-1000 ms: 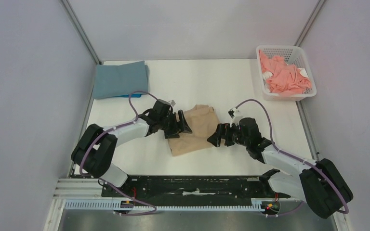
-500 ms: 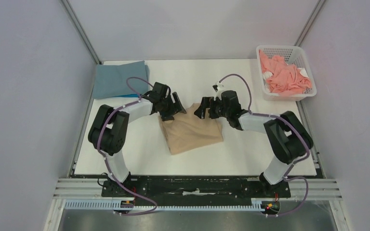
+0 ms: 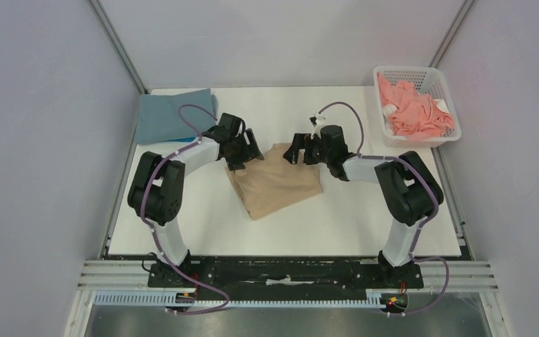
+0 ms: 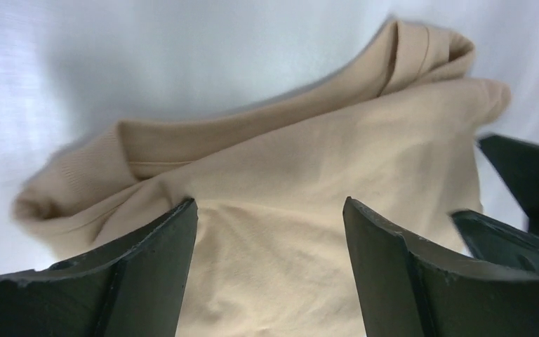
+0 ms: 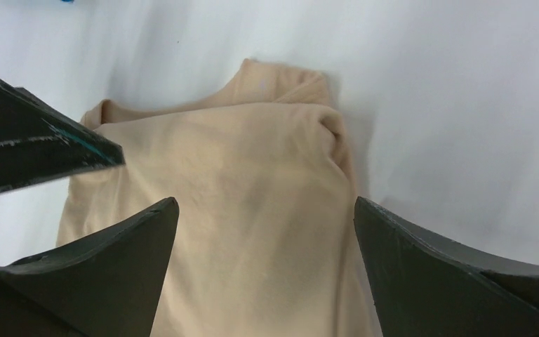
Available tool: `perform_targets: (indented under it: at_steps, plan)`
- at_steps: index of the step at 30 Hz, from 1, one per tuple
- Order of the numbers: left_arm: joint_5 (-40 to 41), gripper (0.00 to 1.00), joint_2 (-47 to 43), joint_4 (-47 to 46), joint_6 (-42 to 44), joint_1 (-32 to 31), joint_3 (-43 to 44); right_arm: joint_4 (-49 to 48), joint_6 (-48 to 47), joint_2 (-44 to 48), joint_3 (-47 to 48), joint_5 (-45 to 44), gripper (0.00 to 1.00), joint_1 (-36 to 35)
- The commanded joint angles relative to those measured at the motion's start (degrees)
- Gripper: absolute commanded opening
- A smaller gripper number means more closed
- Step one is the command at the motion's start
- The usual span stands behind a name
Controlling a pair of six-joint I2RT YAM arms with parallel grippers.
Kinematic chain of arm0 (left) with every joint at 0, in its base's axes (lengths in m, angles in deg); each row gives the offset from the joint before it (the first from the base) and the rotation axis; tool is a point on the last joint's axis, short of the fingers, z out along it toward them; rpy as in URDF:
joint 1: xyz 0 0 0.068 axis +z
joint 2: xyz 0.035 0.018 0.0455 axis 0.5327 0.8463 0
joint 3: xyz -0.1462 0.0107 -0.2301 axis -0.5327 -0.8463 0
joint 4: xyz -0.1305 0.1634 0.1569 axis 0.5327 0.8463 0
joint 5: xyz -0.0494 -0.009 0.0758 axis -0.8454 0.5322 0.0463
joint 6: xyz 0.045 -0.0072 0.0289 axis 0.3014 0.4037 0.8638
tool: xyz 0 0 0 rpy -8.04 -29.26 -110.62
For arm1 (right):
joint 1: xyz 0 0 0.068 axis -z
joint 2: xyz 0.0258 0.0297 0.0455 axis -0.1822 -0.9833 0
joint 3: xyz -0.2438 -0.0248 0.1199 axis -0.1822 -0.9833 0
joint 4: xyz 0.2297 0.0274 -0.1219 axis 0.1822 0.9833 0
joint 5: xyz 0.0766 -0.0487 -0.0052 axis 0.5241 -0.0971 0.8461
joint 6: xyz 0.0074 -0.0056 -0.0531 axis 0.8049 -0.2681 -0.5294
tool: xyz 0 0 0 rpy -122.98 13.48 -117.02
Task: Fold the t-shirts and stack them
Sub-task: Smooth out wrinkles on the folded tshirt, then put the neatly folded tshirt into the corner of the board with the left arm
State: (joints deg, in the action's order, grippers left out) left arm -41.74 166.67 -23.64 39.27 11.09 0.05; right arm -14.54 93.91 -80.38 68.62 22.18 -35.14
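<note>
My left gripper will go back and down astride the tan t-shirt's side edge (image 3: 239, 192), which should be below and back, beside bare tabletop for a finger.
The tan t-shirt (image 3: 275, 182) lies folded in the middle of the table; it also fills the left wrist view (image 4: 302, 182) and the right wrist view (image 5: 253, 210). My left gripper (image 3: 248, 156) is open over its far left corner. My right gripper (image 3: 294, 154) is open over its far right corner. Neither holds cloth. The grey-blue t-shirt (image 3: 172, 116) lies folded at the far left, with a strip of the bright blue one (image 3: 182, 140) showing under its near edge. The coral pink t-shirt (image 3: 414, 110) is crumpled in the basket.
The white lattice basket (image 3: 435, 77) stands at the far right corner. Grey walls close in the table (image 3: 365, 210) on the left, back and right. The two grippers face each other a short gap apart.
Both arms swept from the shirt's near half to its far edge. The tan shirt now lies flatter and folded over, and both grippers stand open above it.
</note>
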Motion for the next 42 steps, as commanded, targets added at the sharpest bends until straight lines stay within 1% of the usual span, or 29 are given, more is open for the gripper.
perform_targets:
  at_steps: [1, 3, 5, 7, 8, 12, 14, 15, 17, 19, 21, 24, 26, 27, 30, 31, 32, 35, 36, 39, 42]
  plan:
    - [19.94, 0.83, -9.28, 11.55, 5.53, 0.65, 4.8, 6.97, -4.41, 11.88, 0.33, -8.15, 0.98, 0.71]
    - [24.72, 0.85, -13.74, 13.95, 4.61, 0.67, 4.42, 9.21, -4.26, 16.99, -0.34, -12.0, 0.98, 1.96]
    - [27.55, 0.85, -18.33, 17.11, 2.2, 0.59, 2.7, 10.1, -4.76, 22.93, -3.36, -14.8, 0.98, 2.58]
    - [28.67, 0.88, -22.82, 18.6, -0.43, 0.09, -2.02, 10.05, -5.07, 29.2, -8.09, -18.2, 0.98, 2.65]
    - [27.57, 0.89, -24.81, 18.16, -1.26, -0.07, -4.55, 10.2, -4.45, 32.65, -11.21, -19.73, 0.98, 2.67]
    - [17.57, 0.89, -31.6, 13.13, -2.76, -0.56, -15.32, 9.63, 0.75, 45.64, -23.48, -21.79, 0.98, 2.8]
    - [13.68, 0.89, -33.95, 9.71, -4.38, -1.15, -19.72, 8.94, 3.65, 50.42, -28.91, -22.77, 0.98, 3.08]
    - [12.97, 0.89, -34.89, 7.48, -5.5, -1.82, -22.14, 8.53, 4.07, 52.18, -31.24, -21.87, 0.98, 3.49]
    - [12.1, 0.89, -35.86, 3.23, -7.14, -3.12, -25.82, 7.85, 4.1, 56.15, -34.91, -19.43, 0.98, 3.64]
    - [10.66, 0.89, -35.32, 1.03, -7.97, -3.58, -27.36, 7.43, 4.03, 59.47, -37.22, -17.01, 0.98, 3.63]
    - [11.1, 0.89, -34.34, -0.86, -9.17, -3.7, -28.92, 8.02, 3.96, 62.31, -38.55, -15.67, 0.98, 3.64]
    - [11.39, 0.89, -31.73, -5.87, -10.73, -3.68, -32.21, 10.23, 2.99, 65.52, -39.68, -13.81, 0.98, 3.64]
    - [10.14, 0.87, -28.89, -8.5, -10.96, -3.73, -32.68, 12.6, 2.19, 67.13, -40.08, -14.72, 0.98, 3.66]
    - [9.53, 0.83, -26.85, -9.2, -11.06, -3.78, -32.44, 13.6, 2.2, 67.87, -40.29, -15.1, 0.98, 3.69]
    - [9.12, 0.69, -20.57, -8.55, -11.46, -4.05, -30.37, 16.74, 2.99, 69.44, -40.78, -20.73, 0.98, 3.64]
    - [9.0, 0.63, -18.75, -8.2, -11.46, -4.54, -29.62, 17.15, 2.77, 69.86, -40.83, -21.57, 0.98, 3.67]
    - [8.95, 0.58, -16.72, -8.0, -11.42, -5.31, -28.74, 17.51, 2.58, 70.25, -40.89, -22.58, 0.98, 3.65]
    - [11.33, 0.47, -11.64, -5.6, -11.48, -7.87, -25.47, 18.28, 2.31, 71.11, -40.96, -23.92, 0.98, 3.73]
    - [13.01, 0.42, -10.13, -3.89, -11.31, -8.62, -24.08, 18.54, 2.28, 71.46, -40.97, -24.14, 0.98, 3.73]
    - [19.39, 0.03, -6.36, 3.19, -10.01, -10.96, -18.18, 19.83, 2.26, 72.52, -40.84, -25.8, 0.98, 3.75]
    - [28.35, 0.02, -3.19, 11.26, -6.47, -11.85, -9.21, 20.76, 2.2, 73.8, -41.01, -27.28, 0.98, 3.71]
